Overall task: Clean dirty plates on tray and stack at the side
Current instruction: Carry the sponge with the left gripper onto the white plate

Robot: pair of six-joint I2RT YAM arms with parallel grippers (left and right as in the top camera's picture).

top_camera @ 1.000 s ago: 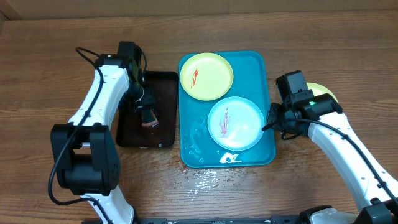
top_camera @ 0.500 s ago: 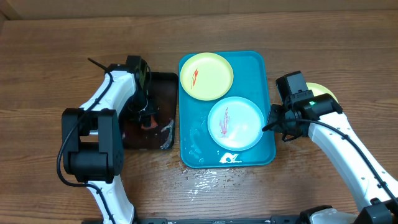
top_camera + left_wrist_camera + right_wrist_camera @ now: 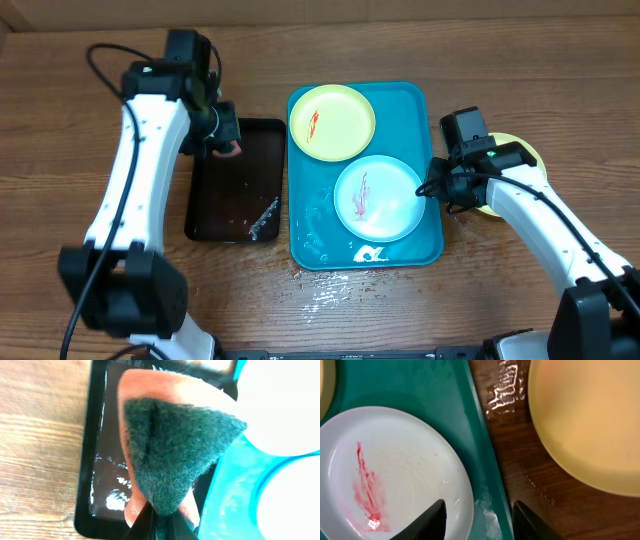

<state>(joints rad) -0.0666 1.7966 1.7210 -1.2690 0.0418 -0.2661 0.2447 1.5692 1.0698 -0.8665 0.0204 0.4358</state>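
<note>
My right gripper still has its outer finger above the turquoise tray's rim, so it should move down and toward the white plate, onto the plate's edge by that rim.
On the turquoise tray lie a pale yellow plate and a white plate, each with a red smear. Another yellow plate rests on the table right of the tray, partly under my right arm. My left gripper is shut on an orange sponge with a dark green scouring face, held above the far end of the black tray. My right gripper is open and straddles the tray's right rim, one finger over the white plate's edge, the other outside.
Water shines in the black tray and pools on the wood in front of the turquoise tray. A white foamy patch sits at the tray's near edge. Bare wooden table surrounds everything.
My left gripper shut on the sponge in the black tray and lifted it toward the tray's far end. My right gripper opened wider and shifted slightly left onto the turquoise tray's rim.
</note>
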